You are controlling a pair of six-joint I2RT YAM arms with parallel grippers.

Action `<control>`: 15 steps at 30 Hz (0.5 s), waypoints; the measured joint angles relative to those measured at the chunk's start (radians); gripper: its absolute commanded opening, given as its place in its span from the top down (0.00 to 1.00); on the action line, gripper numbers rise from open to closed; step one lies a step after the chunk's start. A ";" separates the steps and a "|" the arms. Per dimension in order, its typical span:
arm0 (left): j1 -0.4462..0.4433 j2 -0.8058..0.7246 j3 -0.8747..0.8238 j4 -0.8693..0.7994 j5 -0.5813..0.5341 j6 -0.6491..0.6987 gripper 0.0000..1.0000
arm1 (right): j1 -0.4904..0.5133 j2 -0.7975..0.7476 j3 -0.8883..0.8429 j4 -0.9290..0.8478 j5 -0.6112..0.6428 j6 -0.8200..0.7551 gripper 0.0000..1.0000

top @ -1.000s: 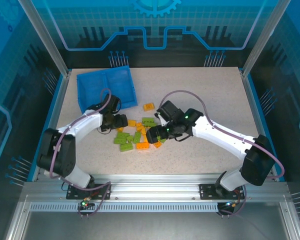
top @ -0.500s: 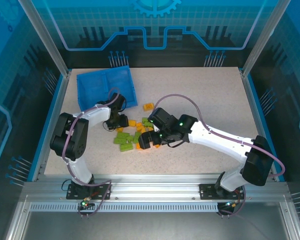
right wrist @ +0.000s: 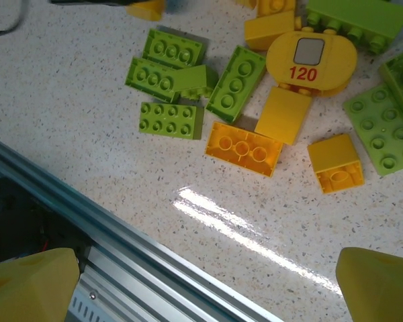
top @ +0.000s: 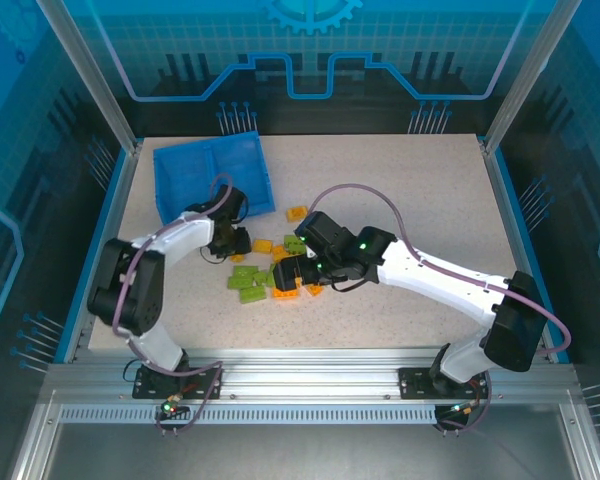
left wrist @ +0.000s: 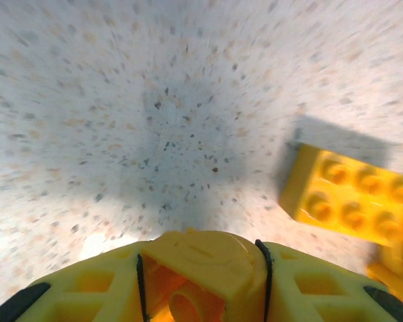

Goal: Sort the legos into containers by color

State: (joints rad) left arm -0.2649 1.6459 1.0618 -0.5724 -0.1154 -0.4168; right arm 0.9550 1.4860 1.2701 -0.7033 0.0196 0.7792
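I should next lift my left gripper outward over the blue tray's container farther from the pile and release the orange brick, as that container lies outward.
Orange and light green legos [top: 265, 270] lie in a loose pile mid-table. The blue tray [top: 185, 180] with its two containers sits tilted at the back left, and I cannot see any bricks in it. My left gripper [top: 240, 243] is at the pile's left edge, shut on an orange brick [left wrist: 201, 275] just above the table. Another orange brick [left wrist: 352, 198] lies close on its right. My right gripper [right wrist: 205, 288] stands open over the pile's near side, nothing between its fingers [right wrist: 27, 282]. Before it lie green bricks [right wrist: 171, 119] and an orange brick [right wrist: 243, 147].
A yellow oval piece marked 120 [right wrist: 311, 55] lies among the bricks. One orange brick [top: 297, 212] sits apart behind the pile. The metal rail [right wrist: 121, 255] at the table's near edge runs well in front of the right gripper.
The right gripper has moved left along the pile's near side. The left arm's elbow swung in and partway back out while its gripper stayed at the pile's left edge.
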 measured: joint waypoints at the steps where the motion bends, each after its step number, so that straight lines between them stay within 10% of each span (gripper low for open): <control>1: 0.000 -0.047 0.006 -0.012 -0.011 0.000 0.71 | 0.000 -0.006 0.000 0.000 0.008 0.003 0.00; 8: 0.078 -0.165 0.219 -0.049 -0.145 0.009 0.71 | 0.000 -0.070 0.000 -0.001 0.057 0.007 0.00; 15: 0.244 0.071 0.443 -0.029 -0.282 0.009 0.73 | 0.000 -0.107 -0.002 -0.007 0.079 0.014 0.00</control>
State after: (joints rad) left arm -0.0212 1.7164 1.5043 -0.6014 -0.3969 -0.4080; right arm 0.9550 1.3792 1.2686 -0.7105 0.0986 0.7937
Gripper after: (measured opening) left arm 0.386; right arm 0.999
